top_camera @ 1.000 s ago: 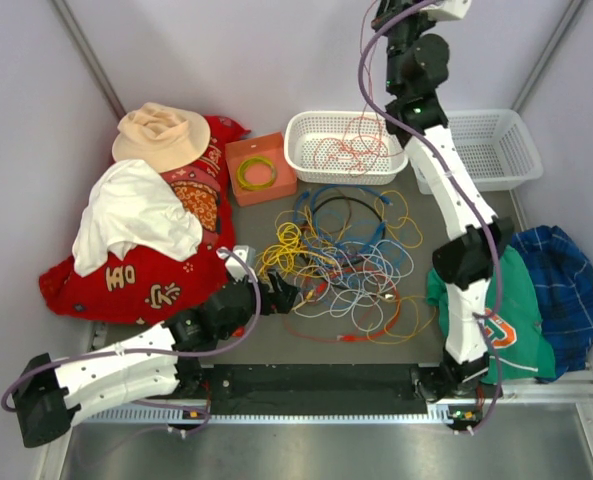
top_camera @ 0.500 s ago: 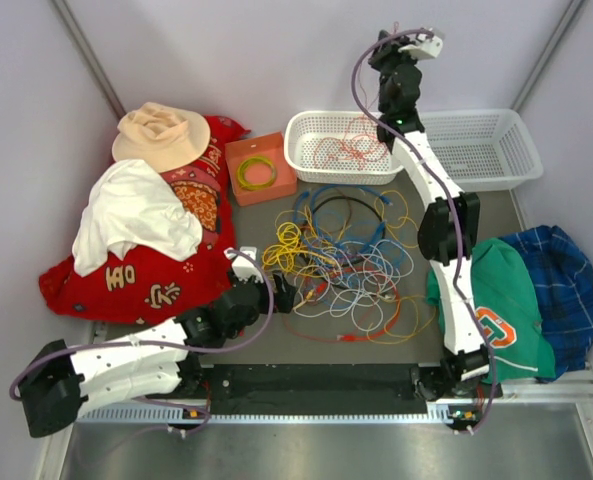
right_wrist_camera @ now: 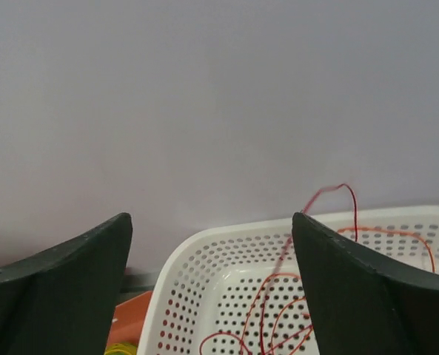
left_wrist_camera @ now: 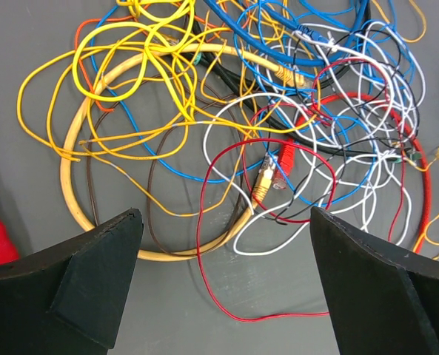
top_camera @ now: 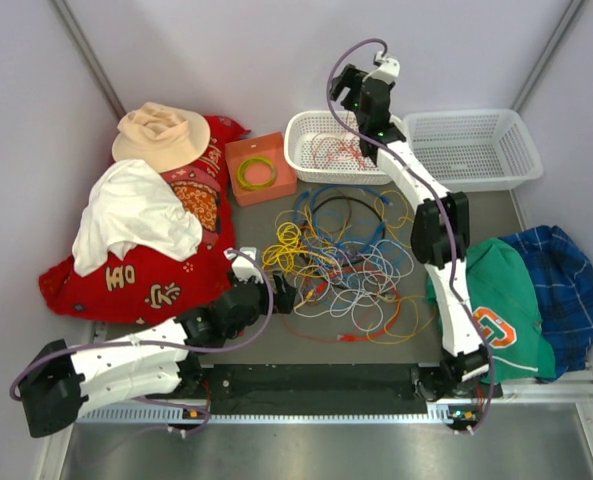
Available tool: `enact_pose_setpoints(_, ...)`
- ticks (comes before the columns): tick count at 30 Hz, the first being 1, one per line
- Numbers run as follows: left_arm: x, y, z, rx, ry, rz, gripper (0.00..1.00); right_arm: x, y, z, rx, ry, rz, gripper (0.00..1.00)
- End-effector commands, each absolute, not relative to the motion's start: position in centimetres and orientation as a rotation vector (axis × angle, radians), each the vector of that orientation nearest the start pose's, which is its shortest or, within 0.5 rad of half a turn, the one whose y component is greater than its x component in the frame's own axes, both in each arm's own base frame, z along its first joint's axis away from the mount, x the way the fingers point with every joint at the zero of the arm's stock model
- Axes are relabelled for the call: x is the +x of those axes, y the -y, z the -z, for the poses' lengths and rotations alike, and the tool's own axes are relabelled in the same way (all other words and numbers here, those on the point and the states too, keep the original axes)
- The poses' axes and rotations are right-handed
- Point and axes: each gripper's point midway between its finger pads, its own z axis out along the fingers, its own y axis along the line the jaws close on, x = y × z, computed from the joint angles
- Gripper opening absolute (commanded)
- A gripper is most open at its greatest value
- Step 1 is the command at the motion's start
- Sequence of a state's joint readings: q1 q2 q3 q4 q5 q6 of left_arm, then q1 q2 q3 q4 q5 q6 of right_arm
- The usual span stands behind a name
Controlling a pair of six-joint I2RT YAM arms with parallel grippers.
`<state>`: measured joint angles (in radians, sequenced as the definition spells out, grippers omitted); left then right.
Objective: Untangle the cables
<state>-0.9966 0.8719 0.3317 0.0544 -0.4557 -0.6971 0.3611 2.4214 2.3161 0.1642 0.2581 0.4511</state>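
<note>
The right gripper moves back from the basket down to the thin red wire next, since the wire loops on top beside the yellow and red plugs.
The cables (top_camera: 346, 260) lie in a knotted heap of yellow, blue, white, red and black loops at mid-table. My left gripper (top_camera: 286, 297) hovers low at the heap's left edge. In the left wrist view it (left_wrist_camera: 225, 237) stands open, with a thin red wire (left_wrist_camera: 198, 251) and a thick yellow cable (left_wrist_camera: 75, 140) on the mat ahead, untouched. My right gripper (top_camera: 346, 88) hangs open above the left white basket (top_camera: 298, 150). A red-orange wire (right_wrist_camera: 345, 186) lies loose in that basket (right_wrist_camera: 209, 233), free of the fingers of the right gripper (right_wrist_camera: 212, 222).
A second white basket (top_camera: 476, 150) stands at the back right. An orange box (top_camera: 259, 170) with a small green-yellow coil sits left of the baskets. A heap of red and white cloth with a hat (top_camera: 146, 230) fills the left side. Green and blue garments (top_camera: 521, 300) lie at the right.
My right arm has come down from high up to just above the left basket, and its gripper has opened, dropping the red-orange wire. My left gripper shifted slightly, then held still.
</note>
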Motion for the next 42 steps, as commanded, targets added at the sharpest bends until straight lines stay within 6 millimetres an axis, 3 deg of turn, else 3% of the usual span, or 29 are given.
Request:
enact_pose_setpoints(1, 20.6, 22.2, -12.0, -0.021, -2.008, 0.678, 0.99, 65.1, -21.7, -37.5, 0.308, -1.411, -0.492, 0.99)
enact_pose_setpoints(2, 20.6, 22.3, -12.1, -0.023, -2.007, 0.683, 0.99, 64.0, -21.5, -39.7, 0.31, -1.381, -0.502, 0.99)
enact_pose_setpoints(5, 20.5, 22.5, -12.2, -0.028, -2.009, 0.7, 0.99, 62.0, -21.7, -41.5, 0.301, -1.385, -0.493, 0.99)
enact_pose_setpoints(6, 20.5, 22.7, -12.2, -0.028, -2.01, 0.708, 0.99, 60.0, -21.6, -44.1, 0.303, -1.356, -0.509, 0.99)
enact_pose_setpoints(7, 20.5, 22.8, -12.2, -0.031, -2.013, 0.713, 0.98, 59.3, -21.9, -42.5, 0.299, -1.412, -0.5, 0.99)
enact_pose_setpoints(8, 20.5, 22.9, -12.5, -0.037, -2.01, 0.72, 0.99, 58.4, -21.9, -42.5, 0.296, -1.43, -0.503, 0.99)
enact_pose_setpoints(9, 20.5, 22.9, -12.5, -0.041, -2.01, 0.722, 0.98, 56.1, -21.7, -44.8, 0.285, -1.414, -0.531, 0.99)
enact_pose_setpoints(10, 20.6, 22.9, -12.5, -0.043, -2.013, 0.717, 0.99, 55.1, -22.3, -41.9, 0.27, -1.502, -0.515, 0.99)
enact_pose_setpoints(13, 21.0, 22.5, -12.8, -0.057, -2.007, 0.675, 0.99, 50.3, -23.7, -39.9, 0.2, -1.619, -0.569, 0.99)
enact_pose_setpoints(15, 21.6, 22.0, -13.5, -0.098, -2.002, 0.632, 0.99, 47.5, -24.7, -36.2, 0.153, -1.769, -0.564, 0.99)
enact_pose_setpoints(18, 22.1, 20.9, -12.8, -0.139, -2.07, 0.496, 0.99, 42.2, -26.4, -30.2, 0.046, -1.999, -0.534, 0.99)
enact_pose_setpoints(19, 22.2, 21.0, -12.3, -0.159, -2.097, 0.47, 0.99, 40.4, -26.9, -27.3, 0.006, -2.079, -0.509, 0.99)
enact_pose_setpoints(20, 22.2, 20.8, -12.6, -0.179, -2.119, 0.443, 0.99, 38.1, -28.1, -26.2, -0.043, -2.114, -0.51, 0.99)
enact_pose_setpoints(21, 22.3, 20.9, -12.5, -0.193, -2.13, 0.437, 0.99, 36.6, -28.0, -24.6, -0.047, -2.156, -0.459, 0.99)
enact_pose_setpoints(22, 22.3, 21.3, -12.9, -0.207, -2.137, 0.446, 0.99, 35.0, -27.5, -21.7, -0.058, -2.215, -0.397, 0.99)
enact_pose_setpoints(23, 22.2, 21.3, -12.6, -0.209, -2.154, 0.44, 0.99, 32.5, -28.2, -21.6, -0.092, -2.211, -0.39, 0.99)
enact_pose_setpoints(24, 22.1, 21.4, -12.8, -0.215, -2.158, 0.453, 0.99, 31.2, -27.2, -19.0, -0.074, -2.231, -0.32, 0.99)
enact_pose_setpoints(26, 21.8, 21.6, -13.4, -0.235, -2.154, 0.496, 0.99, 28.8, -27.0, -19.2, -0.067, -2.206, -0.387, 0.98)
enact_pose_setpoints(27, 21.6, 21.5, -13.9, -0.244, -2.145, 0.521, 0.99, 26.9, -27.1, -17.3, -0.083, -2.249, -0.432, 0.97)
enact_pose_setpoints(30, 21.1, 21.0, -14.2, -0.246, -2.14, 0.549, 0.99, 23.5, -27.1, -15.5, -0.135, -2.303, -0.535, 0.94)
enact_pose_setpoints(33, 20.8, 19.7, -14.1, -0.334, -2.122, 0.546, 0.99, 21.6, -26.9, -14.3, -0.183, -2.306, -0.548, 0.88)
enact_pose_setpoints(42, 19.8, 17.8, -14.2, -0.408, -2.109, 0.562, 0.98, 20.5, -30.1, -14.4, -0.294, -2.251, -0.681, 0.73)
